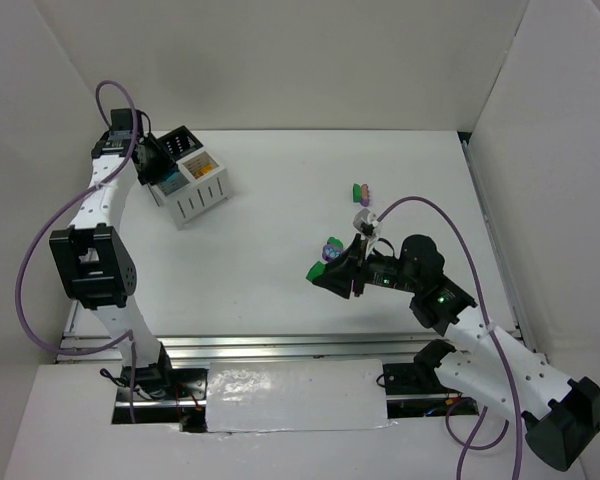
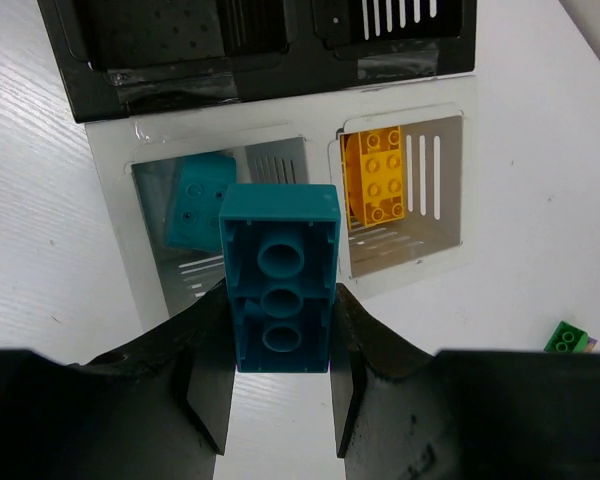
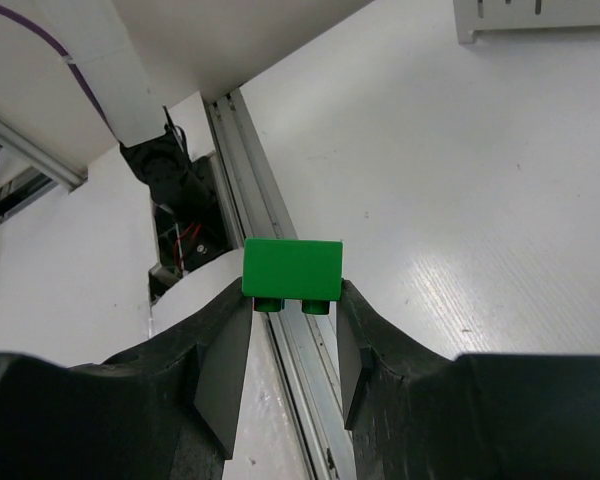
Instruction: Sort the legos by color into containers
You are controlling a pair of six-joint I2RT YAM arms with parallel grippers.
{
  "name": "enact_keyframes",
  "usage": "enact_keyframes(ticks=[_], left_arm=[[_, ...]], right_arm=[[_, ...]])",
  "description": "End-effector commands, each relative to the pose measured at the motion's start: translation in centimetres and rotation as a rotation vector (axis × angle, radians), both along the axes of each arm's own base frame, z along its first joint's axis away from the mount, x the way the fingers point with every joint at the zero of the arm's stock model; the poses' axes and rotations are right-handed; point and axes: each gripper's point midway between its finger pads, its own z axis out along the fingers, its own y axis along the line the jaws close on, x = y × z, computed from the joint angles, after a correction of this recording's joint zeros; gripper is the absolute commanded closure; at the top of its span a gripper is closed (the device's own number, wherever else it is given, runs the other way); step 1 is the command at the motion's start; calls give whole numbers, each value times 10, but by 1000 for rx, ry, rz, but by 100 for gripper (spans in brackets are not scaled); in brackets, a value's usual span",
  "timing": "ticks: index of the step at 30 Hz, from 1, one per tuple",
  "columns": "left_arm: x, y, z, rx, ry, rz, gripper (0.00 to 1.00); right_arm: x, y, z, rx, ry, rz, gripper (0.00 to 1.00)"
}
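My left gripper will go down toward that same compartment [image 2: 205, 218] next, then open over the teal lego there, because another teal lego is already in the white pair [image 2: 315, 150].
My left gripper [image 2: 280, 330] is shut on a teal lego [image 2: 280, 270], underside towards the camera, held above the containers [image 1: 192, 178] at the back left. The white pair [image 2: 315, 150] holds another teal lego [image 2: 198, 200] in its left compartment and an orange-yellow lego [image 2: 380, 180] in its right. The black pair [image 2: 250, 40] lies beyond. My right gripper [image 3: 292, 295] is shut on a green lego [image 3: 292, 270], held above the table at mid right [image 1: 316, 271]. Loose legos lie near it: a purple and green cluster [image 1: 332, 246] and a green and pink pair [image 1: 361, 190].
A small grey-white part of my right gripper shows between the two loose groups. A green lego [image 2: 568, 338] shows on the table right of the bins in the left wrist view. The metal rail [image 3: 280, 330] of the table's near edge is behind the held lego in the right wrist view. White walls enclose the table.
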Motion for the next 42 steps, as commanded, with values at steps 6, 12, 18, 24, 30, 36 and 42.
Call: enact_keyframes(ticks=[6, 12, 18, 24, 30, 36, 42], left_arm=[[-9, 4, -4, 1, -13, 36, 80], [-7, 4, -2, 0, -19, 36, 53], [-6, 4, 4, -1, -32, 38, 29], [-10, 8, 17, 15, -48, 58, 0], [-39, -41, 94, 63, -242, -129, 0], [-160, -188, 141, -208, -558, -743, 0], [-275, -286, 144, -400, -592, -1102, 1]], right_arm=[[2, 6, 11, 34, -35, 22, 100], [2, 7, 8, 31, -25, 37, 100], [0, 10, 6, 26, -15, 61, 100], [3, 9, 5, 26, -8, 46, 100], [4, 14, 6, 38, 29, 52, 100], [-2, 19, 24, 89, 86, 88, 100], [-15, 23, 42, 125, 58, 160, 100]])
